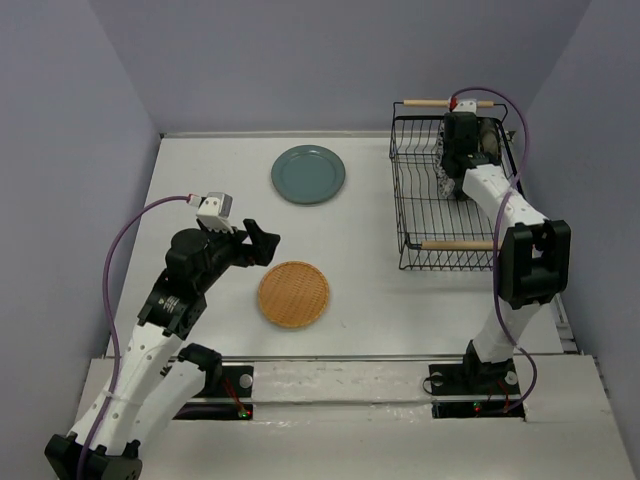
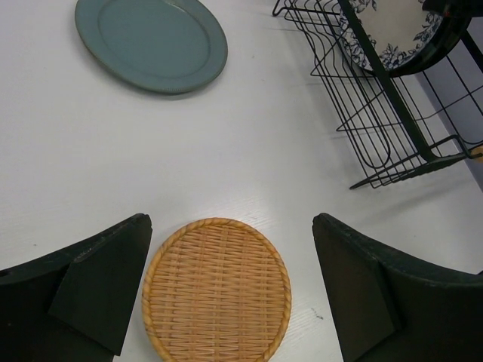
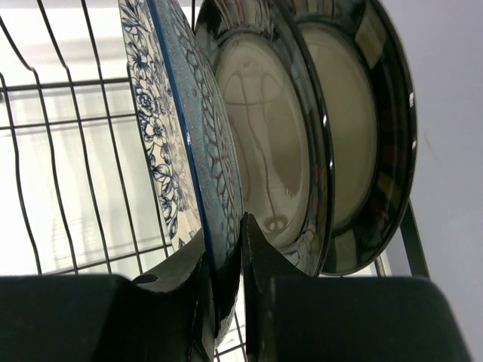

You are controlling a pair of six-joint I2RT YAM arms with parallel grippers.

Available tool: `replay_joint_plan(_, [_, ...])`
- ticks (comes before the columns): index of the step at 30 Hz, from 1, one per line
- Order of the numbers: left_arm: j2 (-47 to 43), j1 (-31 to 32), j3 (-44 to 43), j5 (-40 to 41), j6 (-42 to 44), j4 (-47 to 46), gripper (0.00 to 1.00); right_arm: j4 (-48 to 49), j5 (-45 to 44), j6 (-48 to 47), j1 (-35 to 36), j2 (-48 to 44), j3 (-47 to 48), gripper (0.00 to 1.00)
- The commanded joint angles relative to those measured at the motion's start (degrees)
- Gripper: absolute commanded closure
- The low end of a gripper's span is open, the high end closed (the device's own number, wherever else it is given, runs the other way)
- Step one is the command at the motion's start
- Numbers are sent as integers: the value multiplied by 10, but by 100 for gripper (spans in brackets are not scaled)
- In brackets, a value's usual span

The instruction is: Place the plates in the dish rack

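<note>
The floral plate (image 3: 162,151) is held on edge in the rack beside the beige plates, just above where it will rest, so the robot's right gripper will lower a little and then open off the floral plate's rim.
The orange-tan woven plate (image 1: 293,294) lies flat on the table; in the left wrist view it (image 2: 216,290) lies between my fingers, below them. My left gripper (image 1: 262,243) (image 2: 232,226) is open and empty above it. The teal plate (image 1: 308,174) (image 2: 151,43) lies flat farther back. My right gripper (image 1: 455,150) (image 3: 224,241) is inside the black wire dish rack (image 1: 405,190), shut on the rim of the blue-and-white floral plate (image 3: 162,151), which stands on edge. Two beige dark-rimmed plates (image 3: 264,143) (image 3: 347,136) stand upright right behind it.
The rack has wooden rod handles at its far (image 1: 448,102) and near (image 1: 457,244) ends and stands at the table's back right, close to the right wall. The rack's near corner (image 2: 377,136) shows in the left wrist view.
</note>
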State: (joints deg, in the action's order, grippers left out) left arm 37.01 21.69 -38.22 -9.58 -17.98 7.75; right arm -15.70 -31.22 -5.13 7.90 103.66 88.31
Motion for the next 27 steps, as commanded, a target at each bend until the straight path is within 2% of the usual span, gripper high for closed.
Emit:
replay_joint_plan(1, [0,1,-10,5,10,-12,1,91,-13,24,-3,-8,-3,93])
replay_joint_plan(9, [4,2,-10,7,9,-12,1,94,-2,49,-3,-4,-21,92])
replay_joint_plan(11, [7,1,-10,8,9,-12,1,93,2,71,-9,-3,-24,83])
replay_joint_plan(12, [10,1,-10,7,9,-12,1,90,5,74,-9,-3,-24,71])
replay_joint_plan(14, [17,1,-11,7,8,-12,1,84,11,83,-9,-3,-17,55])
replay_joint_plan(15, [20,1,-11,8,8,-12,1,75,13,86,-9,-3,-13,42])
replay_joint_plan(16, [23,1,-11,8,8,-11,1,72,14,89,-9,-4,-10,37])
replay_joint_plan(21, [55,-1,-18,35,-2,-2,1,49,34,100,-9,-29,11,22])
replay_joint_plan(24, [78,-10,-24,58,-19,7,1,38,58,105,-9,-50,12,21])
replay_joint_plan(27, [103,-19,-28,32,-33,1,1,27,70,109,-9,-78,12,21])
